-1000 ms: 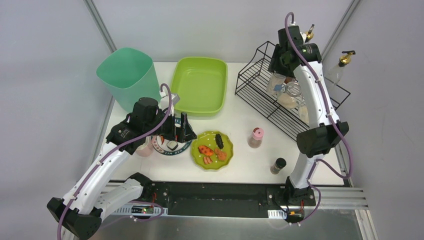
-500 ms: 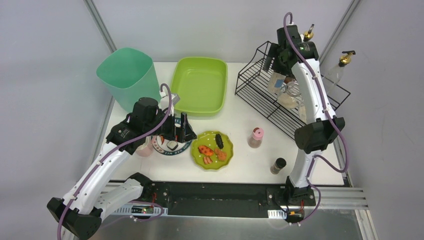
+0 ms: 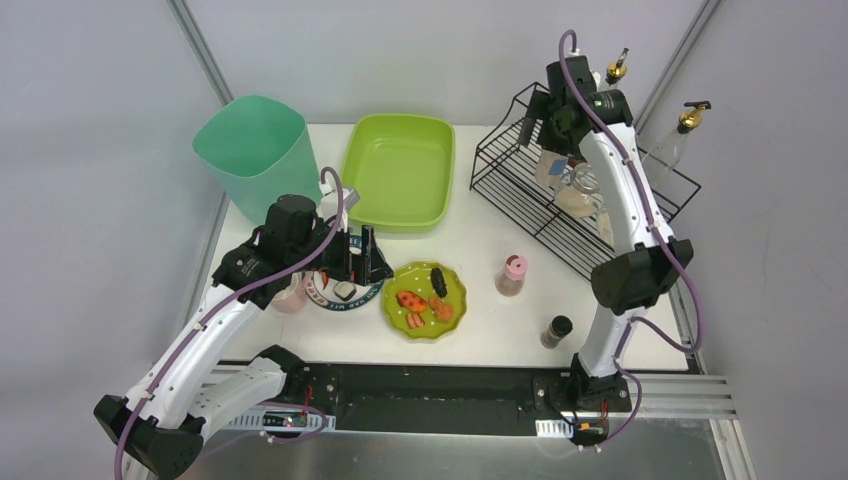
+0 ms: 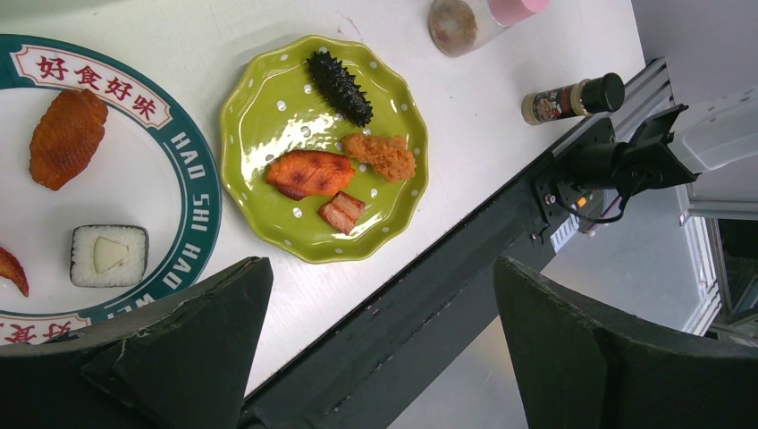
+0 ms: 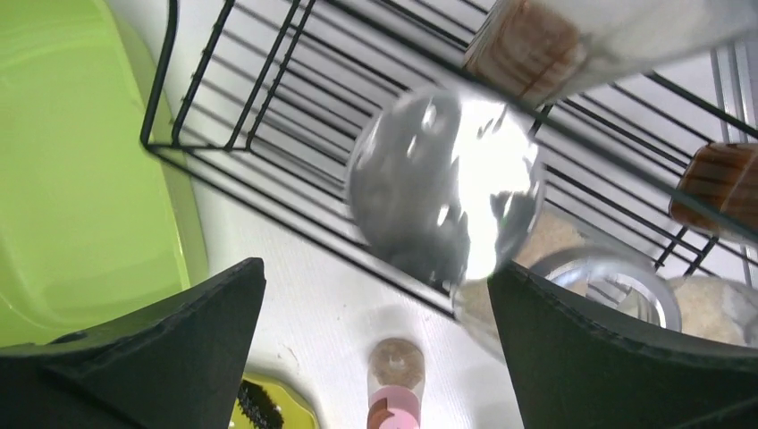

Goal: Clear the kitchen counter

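The pink-capped jar (image 3: 512, 274) is still standing outside the rack. My right gripper will move back and go down over its cap.
The white kitchen counter (image 3: 480, 322) carries a white plate with a teal rim (image 3: 322, 296), a green dotted plate (image 3: 452, 285) with food pieces, a pink-capped jar (image 3: 512, 274) and a black-capped shaker (image 3: 556, 330). My left gripper (image 3: 357, 258) is open and empty, hovering over the teal-rimmed plate (image 4: 192, 174); the green plate (image 4: 259, 125) lies just beyond its fingers. My right gripper (image 3: 545, 125) is open and empty, raised above the black wire rack (image 3: 520, 190). Below it, a blurred glass jar with a silver lid (image 5: 447, 188) sits in the rack (image 5: 259, 98).
A lime-green tub (image 3: 400, 170) and a mint bin (image 3: 250, 150) stand at the back. The rack holds several jars (image 3: 575, 190) and two pump bottles (image 3: 685, 125). The black rail (image 3: 430, 395) runs along the counter's front edge.
My right gripper has lowered a little and shifted slightly forward and left over the rack. The left arm has not moved.
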Tool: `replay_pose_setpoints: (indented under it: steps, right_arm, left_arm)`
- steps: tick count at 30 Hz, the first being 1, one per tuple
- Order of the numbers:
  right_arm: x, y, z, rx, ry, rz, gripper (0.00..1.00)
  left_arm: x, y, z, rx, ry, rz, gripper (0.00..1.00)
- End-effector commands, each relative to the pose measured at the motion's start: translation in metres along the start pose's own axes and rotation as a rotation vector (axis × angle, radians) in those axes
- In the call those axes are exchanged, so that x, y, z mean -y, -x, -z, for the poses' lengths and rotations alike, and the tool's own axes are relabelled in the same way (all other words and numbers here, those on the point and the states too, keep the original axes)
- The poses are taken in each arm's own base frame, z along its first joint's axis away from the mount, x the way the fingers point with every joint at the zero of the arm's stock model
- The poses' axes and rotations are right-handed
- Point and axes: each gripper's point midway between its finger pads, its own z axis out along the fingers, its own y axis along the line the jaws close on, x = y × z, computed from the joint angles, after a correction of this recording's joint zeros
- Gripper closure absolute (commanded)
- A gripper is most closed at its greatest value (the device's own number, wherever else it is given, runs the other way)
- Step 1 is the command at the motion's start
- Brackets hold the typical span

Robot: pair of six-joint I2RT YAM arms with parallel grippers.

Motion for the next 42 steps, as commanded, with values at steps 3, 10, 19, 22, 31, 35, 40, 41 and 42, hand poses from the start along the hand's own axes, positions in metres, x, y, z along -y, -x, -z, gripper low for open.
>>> replay_pose_setpoints:
  steps: [3, 10, 19, 22, 31, 35, 40, 41, 42]
  right_arm:
    - [-0.01, -0.009, 0.077, 0.17, 0.073, 0.044, 0.01]
    - [-0.019, -0.07, 0.096, 0.153, 0.155, 0.097, 0.01]
    - [-0.013, -0.151, 0.074, 0.036, 0.165, 0.125, 0.01]
    - [-0.01, -0.169, 0.065, 0.013, 0.155, 0.125, 0.01]
    - [-0.009, -0.209, 0.043, -0.046, 0.195, 0.078, 0.01]
    - [-0.012, -0.22, 0.032, -0.068, 0.195, 0.069, 0.01]
    - [-0.004, -0.227, 0.02, -0.076, 0.132, 0.083, 0.01]
    - [-0.003, -0.229, 0.018, -0.081, 0.125, 0.085, 0.01]
    - [-0.002, -0.231, 0.017, -0.084, 0.123, 0.085, 0.01]
  left_arm:
    - [0.003, 0.002, 0.004, 0.016, -0.017, -0.011, 0.0]
    - [0.002, 0.002, 0.003, 0.016, -0.015, -0.01, 0.0]
    - [0.002, 0.002, 0.003, 0.012, -0.014, -0.008, 0.0]
    - [0.0, 0.002, 0.002, 0.012, -0.008, -0.008, 0.0]
    - [-0.003, -0.005, -0.014, -0.067, -0.015, 0.031, 0.0]
    - [-0.004, -0.009, -0.019, -0.093, -0.01, 0.047, 0.0]
    - [-0.008, -0.01, -0.021, -0.092, 0.012, 0.041, 0.0]
    - [-0.008, -0.011, -0.022, -0.095, 0.014, 0.044, 0.0]
    - [-0.008, -0.011, -0.022, -0.097, 0.014, 0.044, 0.0]
